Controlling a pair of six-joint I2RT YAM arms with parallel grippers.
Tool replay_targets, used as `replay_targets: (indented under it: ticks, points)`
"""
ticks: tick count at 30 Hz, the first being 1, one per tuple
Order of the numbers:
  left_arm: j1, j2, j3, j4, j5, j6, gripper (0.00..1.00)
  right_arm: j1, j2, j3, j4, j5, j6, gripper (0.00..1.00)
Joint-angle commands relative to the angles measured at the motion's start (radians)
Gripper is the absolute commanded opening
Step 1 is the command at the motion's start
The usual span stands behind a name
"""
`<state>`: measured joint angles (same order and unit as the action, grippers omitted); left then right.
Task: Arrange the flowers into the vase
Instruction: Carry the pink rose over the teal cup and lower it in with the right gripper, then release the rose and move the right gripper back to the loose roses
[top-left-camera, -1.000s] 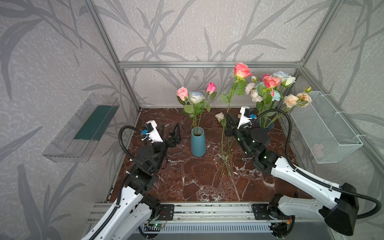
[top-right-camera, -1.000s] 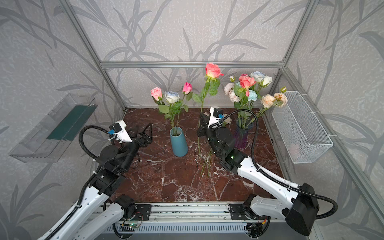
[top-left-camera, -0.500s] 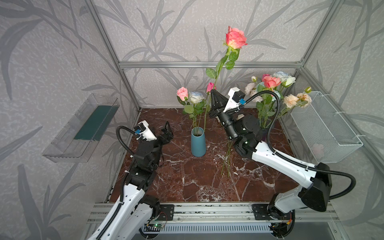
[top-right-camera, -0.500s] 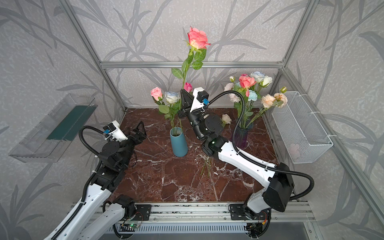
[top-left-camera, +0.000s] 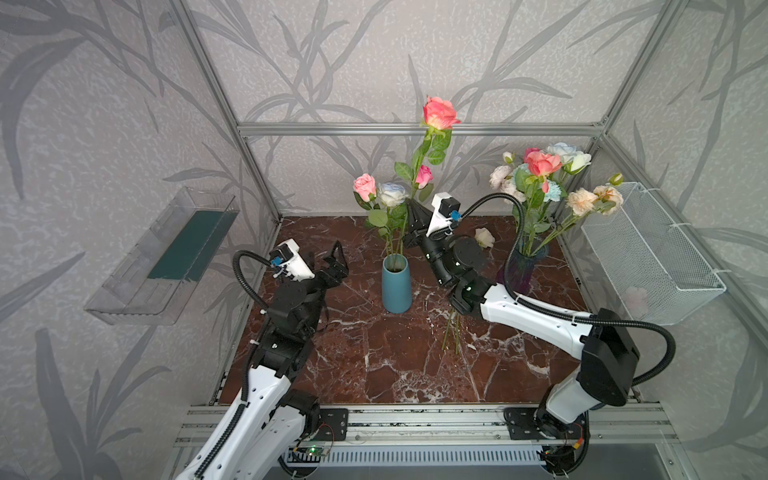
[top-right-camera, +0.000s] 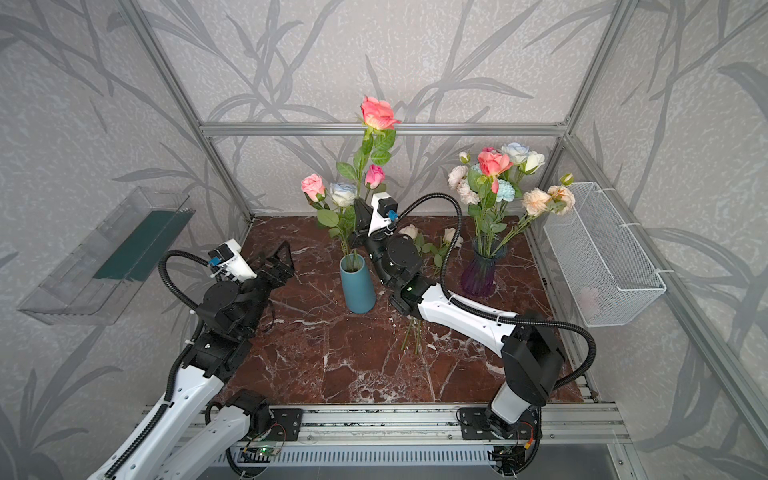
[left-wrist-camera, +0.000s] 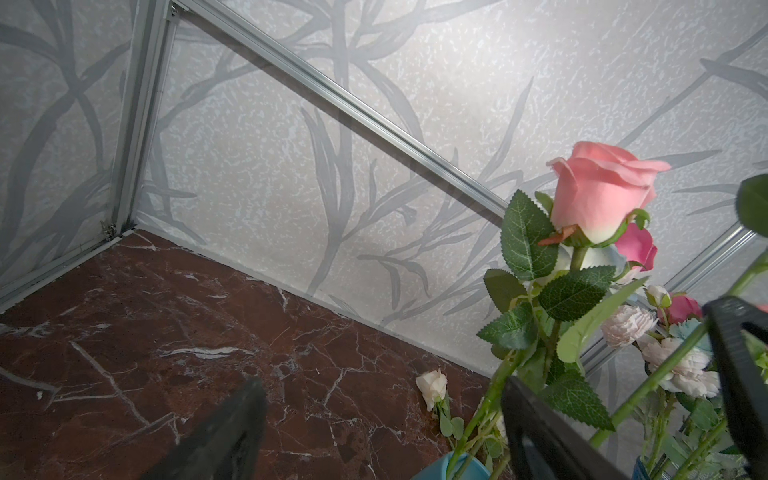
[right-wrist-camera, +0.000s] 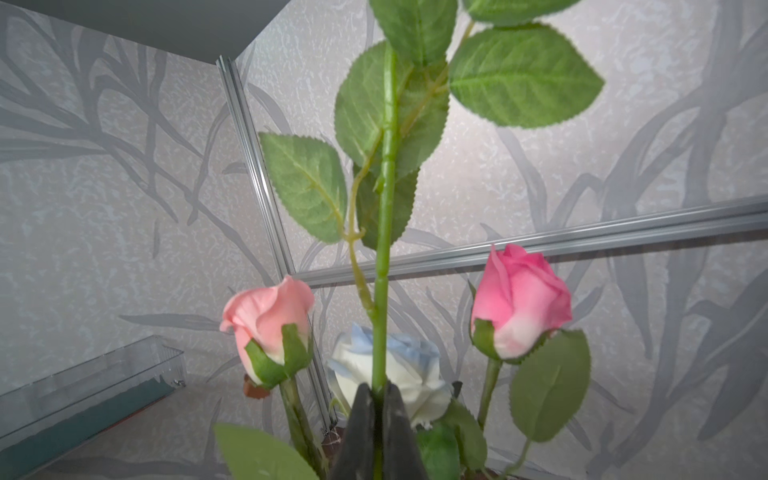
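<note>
The coral rose (top-left-camera: 439, 113) is still much higher than the other roses. My right gripper should next move down to the blue vase's opening (top-left-camera: 395, 262) and let go of the coral rose's green stem there.
My right gripper (top-left-camera: 412, 214) (top-right-camera: 360, 212) (right-wrist-camera: 377, 388) is shut on the green stem of a tall coral rose (top-left-camera: 439, 113) (top-right-camera: 377, 113). It holds the rose upright just above and behind the blue vase (top-left-camera: 397, 286) (top-right-camera: 357, 286). The stem's lower end is hidden. A pink rose (top-left-camera: 365, 185), a white-blue rose (top-left-camera: 392, 193) and a magenta rose (top-left-camera: 424, 174) stand in that vase. My left gripper (top-left-camera: 337, 255) (top-right-camera: 283, 254) (left-wrist-camera: 380, 390) is open and empty, left of the vase. More flowers (top-left-camera: 544, 174) fill a purple glass vase (top-left-camera: 521, 270).
A cream bloom (top-left-camera: 484, 237) and loose stems (top-left-camera: 451, 336) lie on the marble floor under my right arm. A clear tray (top-left-camera: 166, 257) hangs on the left wall, a white wire basket (top-left-camera: 648, 253) on the right. Aluminium frame rails border the cell.
My right arm lifted the coral rose and carried it left, then lowered it over the blue vase. The left arm shifted only slightly and stayed open.
</note>
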<state>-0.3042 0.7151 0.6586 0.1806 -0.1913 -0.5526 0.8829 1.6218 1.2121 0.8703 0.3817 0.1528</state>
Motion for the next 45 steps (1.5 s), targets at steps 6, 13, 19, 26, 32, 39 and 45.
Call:
replay_targets:
  ticks: [6, 13, 19, 26, 32, 39, 45]
  points:
    - [0.008, 0.01, -0.007, 0.035, 0.026, -0.03, 0.89, 0.045, 0.004, -0.14, 0.054, 0.049, 0.057, 0.03]
    - [0.008, 0.024, -0.005, 0.039, 0.045, -0.036, 0.89, 0.051, -0.002, -0.153, -0.023, 0.035, 0.085, 0.19]
    - [0.008, 0.016, 0.0, 0.031, 0.039, -0.027, 0.89, 0.051, -0.047, -0.144, -0.192, 0.034, 0.092, 0.3]
    - [0.008, 0.027, 0.001, 0.034, 0.061, -0.033, 0.89, 0.053, -0.15, -0.18, -0.338, 0.028, 0.096, 0.38]
    - [0.008, 0.036, 0.004, 0.037, 0.086, -0.044, 0.88, 0.052, -0.235, -0.192, -0.448, -0.024, 0.101, 0.4]
    - [0.008, 0.047, 0.007, 0.04, 0.117, -0.056, 0.87, 0.077, -0.352, -0.17, -0.635, 0.006, 0.153, 0.41]
    - [-0.03, 0.073, 0.022, 0.049, 0.216, -0.098, 0.79, 0.072, -0.481, -0.281, -0.752, 0.137, 0.133, 0.41]
